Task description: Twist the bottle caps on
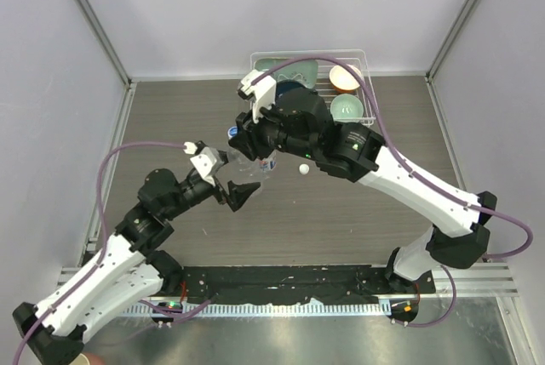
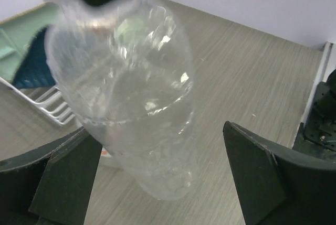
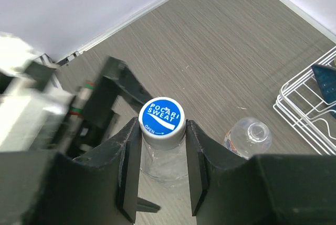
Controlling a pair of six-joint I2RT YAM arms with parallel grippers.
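Note:
The unlabelled bottle will next go down with my right gripper onto the bare tabletop below, to the left in the top view, clear of the labelled bottle, and my gripper will let go of the cap.
My right gripper (image 3: 163, 126) is shut on a bottle cap (image 3: 163, 115), white with a blue printed top, sitting on the neck of the unlabelled clear bottle (image 3: 161, 162). In the top view this cap (image 1: 232, 131) shows blue under the right gripper (image 1: 243, 137). My left gripper (image 2: 157, 146) is open, its fingers on either side of that bottle's (image 2: 131, 104) lower body. The labelled bottle (image 3: 251, 135) stands just beside it, its neck open. A second white cap (image 1: 302, 168) lies on the table right of the bottles.
A white wire dish rack (image 1: 364, 84) with several bowls stands at the back middle of the table; it also shows in the left wrist view (image 2: 47, 104) and the right wrist view (image 3: 310, 104). Grey walls enclose the table on three sides.

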